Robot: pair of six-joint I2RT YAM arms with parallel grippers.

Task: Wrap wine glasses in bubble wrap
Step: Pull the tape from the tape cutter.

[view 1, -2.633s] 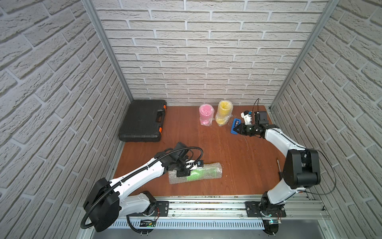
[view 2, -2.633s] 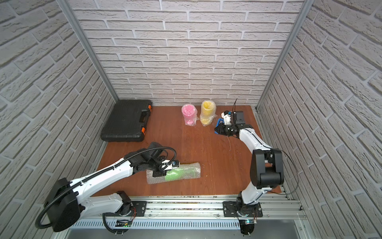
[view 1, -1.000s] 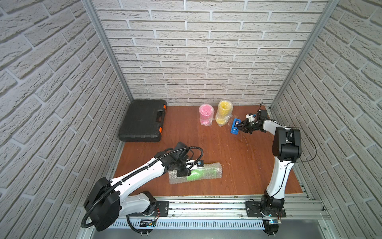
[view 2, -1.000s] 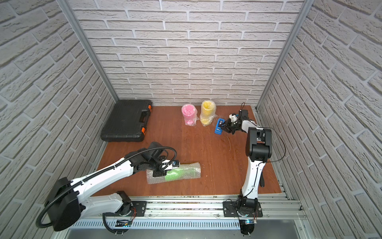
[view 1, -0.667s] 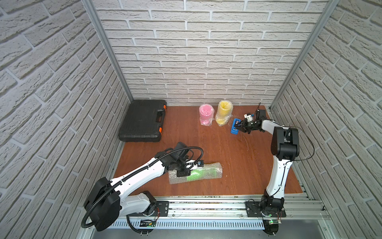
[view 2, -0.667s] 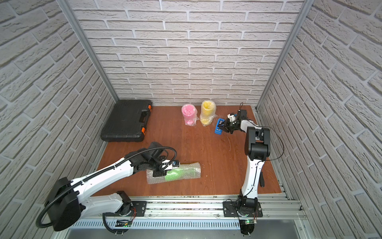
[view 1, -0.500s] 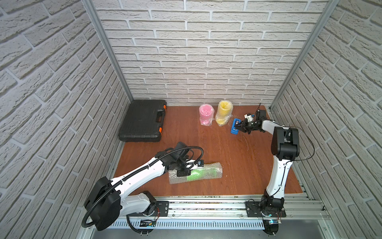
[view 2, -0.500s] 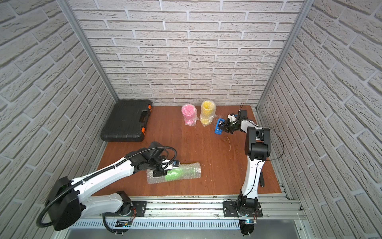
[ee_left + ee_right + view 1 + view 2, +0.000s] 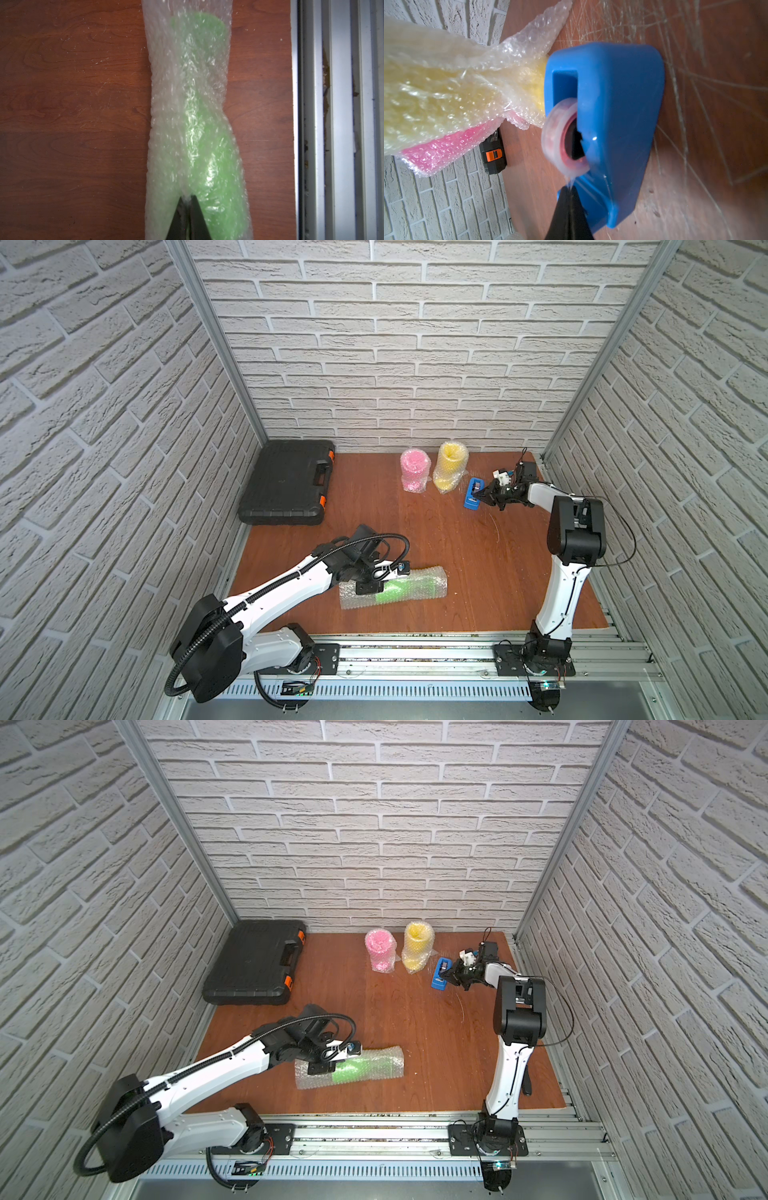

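The right gripper pulls the tape's end back to the bare tabletop before the dispenser (image 9: 468, 531) next and releases it there, as only a little tape is off the roll so far.
A lime green wine glass (image 9: 397, 588) lies on its side near the table's front, rolled in bubble wrap (image 9: 434, 578). My left gripper (image 9: 187, 197) is shut on a pinch of that bubble wrap (image 9: 164, 104) beside the green glass (image 9: 199, 124). In both top views a pink wine glass (image 9: 413, 470) and a yellow one (image 9: 417, 946) stand at the back, each in bubble wrap. My right gripper (image 9: 569, 187) is shut on the clear tape end coming off the roll (image 9: 556, 137) in the blue tape dispenser (image 9: 616, 104).
A black tool case (image 9: 286, 483) lies at the back left. The blue dispenser (image 9: 472, 494) stands just right of the yellow glass. Brick walls close three sides. The table's front edge (image 9: 294, 104) meets an aluminium rail (image 9: 415, 651).
My right gripper's jaws have closed at the tape dispenser, and that arm's elbow is about where it was in the earliest frames. The left arm and the green roll have not moved.
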